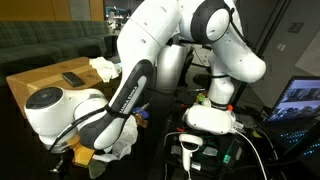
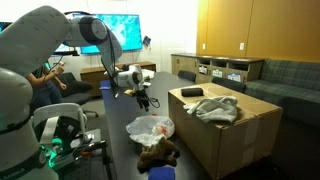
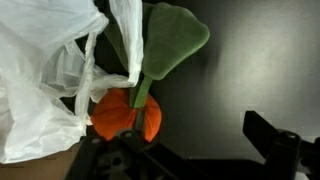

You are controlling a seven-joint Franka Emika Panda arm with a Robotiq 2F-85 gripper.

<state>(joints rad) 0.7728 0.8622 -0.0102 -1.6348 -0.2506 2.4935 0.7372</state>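
I will slide my gripper toward the bag [image 3: 50, 80] and lower it around the orange plush vegetable [image 3: 120, 114], because the vegetable is below it and to its left in the wrist view.
In the wrist view an orange plush vegetable [image 3: 122, 112] with a green leaf [image 3: 172, 40] lies on the black table beside a crumpled white plastic bag [image 3: 50, 80]. My gripper [image 3: 190, 150] is open, with the fingers wide apart. The orange toy sits at one finger and the other finger is over bare table. In an exterior view the gripper [image 2: 142, 99] hovers low over the black table, just behind the plastic bag [image 2: 150, 127].
A brown plush toy [image 2: 160, 152] lies at the table's near edge. A large cardboard box [image 2: 235, 135] on the table carries a crumpled cloth [image 2: 217, 108] and a dark remote [image 2: 192, 92]. A person sits behind the arm by a screen.
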